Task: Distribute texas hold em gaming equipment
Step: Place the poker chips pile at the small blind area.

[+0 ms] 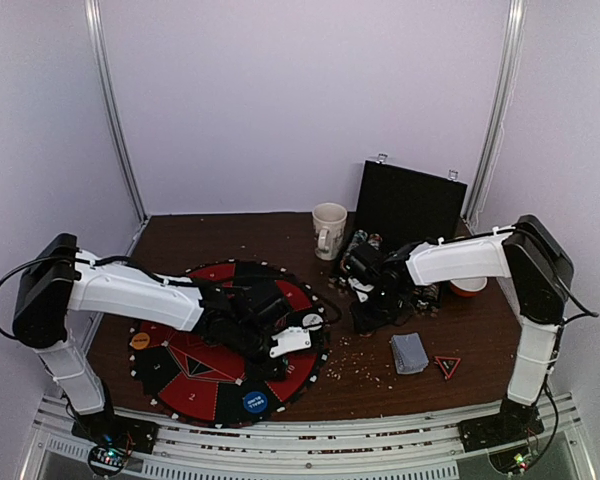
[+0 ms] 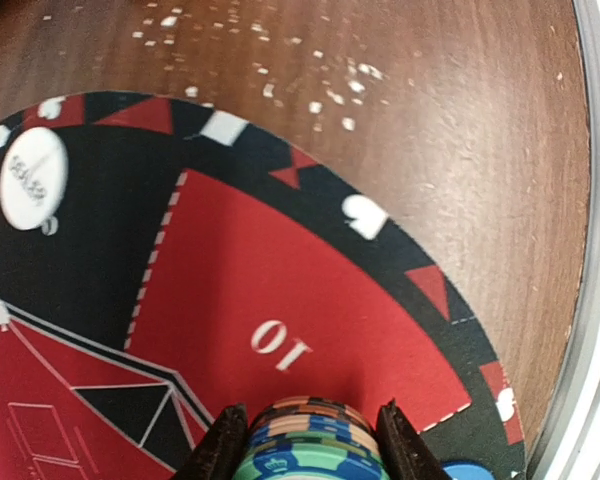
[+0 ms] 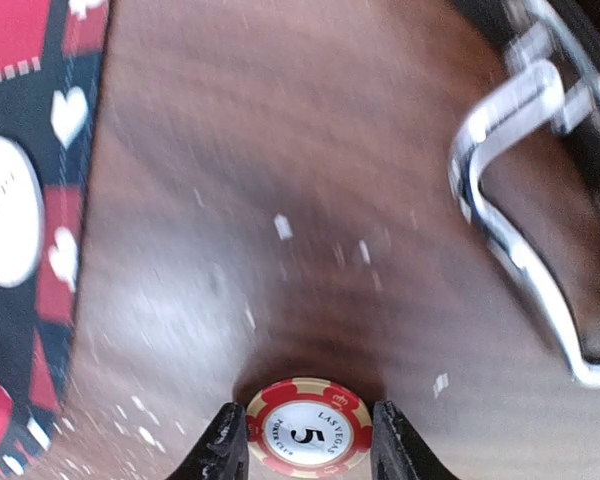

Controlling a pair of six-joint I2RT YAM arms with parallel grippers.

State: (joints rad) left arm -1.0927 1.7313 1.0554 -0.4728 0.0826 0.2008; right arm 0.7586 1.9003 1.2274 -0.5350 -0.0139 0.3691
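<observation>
My left gripper lowers the chip stack to the red segment's open patch (image 1: 292, 375) (image 2: 368, 375) beside its printed label next and releases. That patch lies below it, clear of buttons.
My left gripper (image 2: 307, 445) is shut on a stack of striped-edge poker chips (image 2: 310, 440) in green, blue and orange, held over the red "10" segment of the round red-and-black mat (image 2: 280, 250). A white dealer button (image 2: 32, 178) lies on the mat beyond it. From above, the left gripper (image 1: 278, 358) hangs over the mat's near right part (image 1: 195, 390). My right gripper (image 3: 305, 440) is shut on a single red-and-cream "5" chip (image 3: 308, 428) low over bare wood, right of the mat. A grey-blue deck of cards (image 1: 410, 352) lies to the right gripper's (image 1: 366, 318) right.
A blue button (image 1: 255, 402) and an orange button (image 1: 140, 340) lie on the mat's rim. A cream mug (image 1: 329, 230), an open black case (image 1: 410, 205) and an orange bowl (image 1: 468, 287) stand at the back. A red triangle (image 1: 447, 365) lies beside the deck. White crumbs dot the wood.
</observation>
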